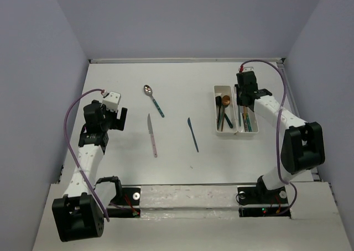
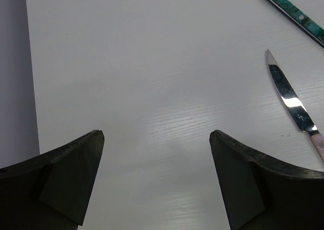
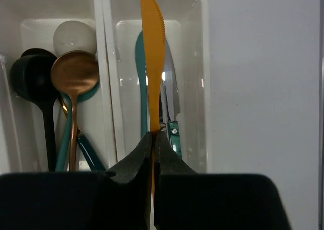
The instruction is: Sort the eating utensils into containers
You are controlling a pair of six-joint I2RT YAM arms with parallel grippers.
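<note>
The teal knife and silver knife already lie in the white tray below. My right gripper needs to move down toward them next and release the gold-orange knife there.
My right gripper (image 3: pixel 154 136) is shut on a gold-orange knife (image 3: pixel 152 63), held flat over the right white tray (image 3: pixel 202 88), which holds a teal knife (image 3: pixel 140 78) and a teal-handled silver knife (image 3: pixel 172 106). The left tray (image 3: pixel 97 17) holds copper (image 3: pixel 74 75), black (image 3: pixel 28 78) and beige (image 3: pixel 75 36) spoons. In the top view this gripper (image 1: pixel 245 103) hangs over the joined trays (image 1: pixel 221 87). A teal-handled spoon (image 1: pixel 153 99), a pink-handled knife (image 1: pixel 151 135) and a blue knife (image 1: pixel 192 134) lie on the table. My left gripper (image 1: pixel 121 118) is open and empty, left of the pink-handled knife (image 2: pixel 291 96).
The table is white, with grey walls on three sides. The teal spoon handle (image 2: pixel 296 14) crosses the top right corner of the left wrist view. The left wall (image 2: pixel 15 73) runs close beside my left gripper (image 2: pixel 157 136).
</note>
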